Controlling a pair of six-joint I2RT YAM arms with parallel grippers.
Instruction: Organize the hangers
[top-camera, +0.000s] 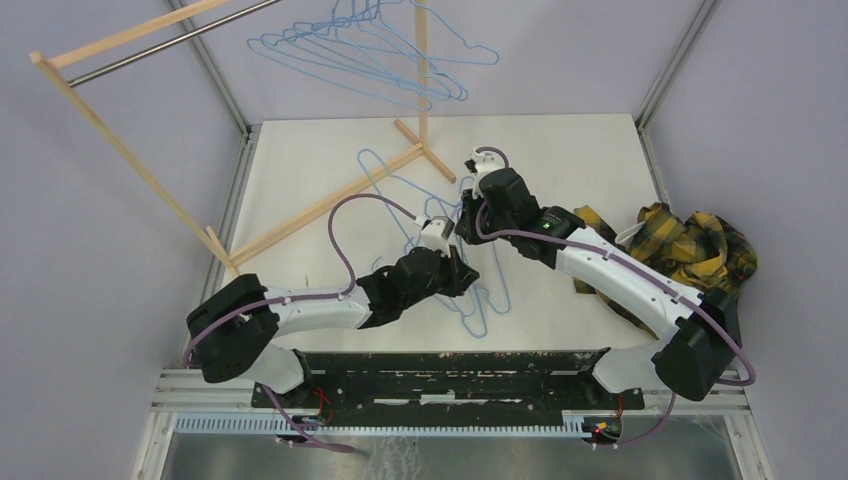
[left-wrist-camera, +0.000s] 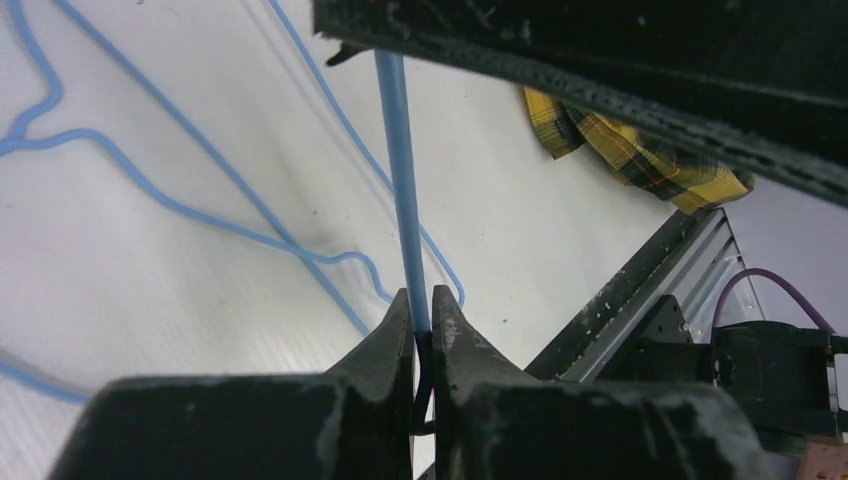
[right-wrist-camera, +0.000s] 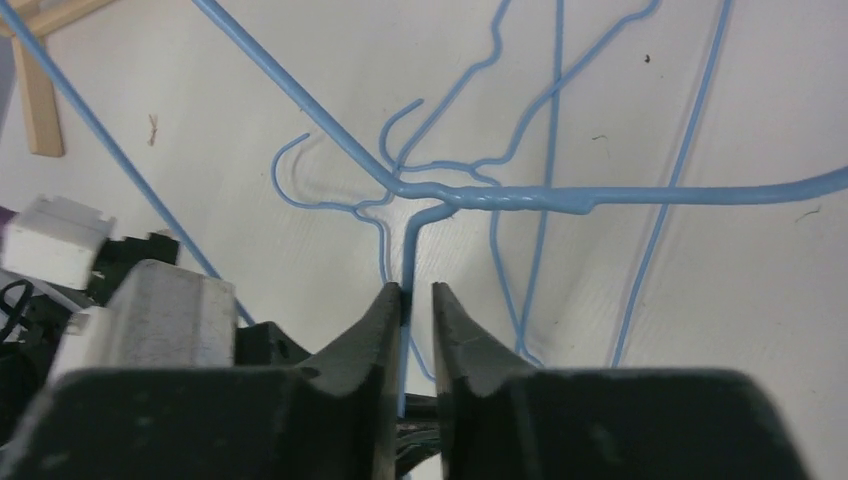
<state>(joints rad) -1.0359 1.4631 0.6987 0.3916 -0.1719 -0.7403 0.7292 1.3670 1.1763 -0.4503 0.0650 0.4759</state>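
My left gripper should next go up and outward to the rack's rod and release the hanger where others already hang.
Several light-blue wire hangers (top-camera: 380, 55) hang on the rack's rod at the back. More hangers (top-camera: 395, 195) lie tangled on the white table. One hanger (right-wrist-camera: 500, 197) is lifted between the arms, its twisted neck just ahead of my right gripper (right-wrist-camera: 415, 292). That gripper stands slightly open: the wire (right-wrist-camera: 408, 250) rests against one finger with a gap to the other. My left gripper (left-wrist-camera: 421, 305) is shut on another stretch of that hanger's wire (left-wrist-camera: 400, 180). In the top view both grippers (top-camera: 462, 262) (top-camera: 466, 215) meet near the table's middle.
The wooden rack (top-camera: 300, 215) with its metal rod (top-camera: 170, 42) stands at the back left, its foot reaching towards the grippers. A yellow plaid cloth (top-camera: 690, 245) lies crumpled at the right. Loose hangers (left-wrist-camera: 180, 200) lie under the arms.
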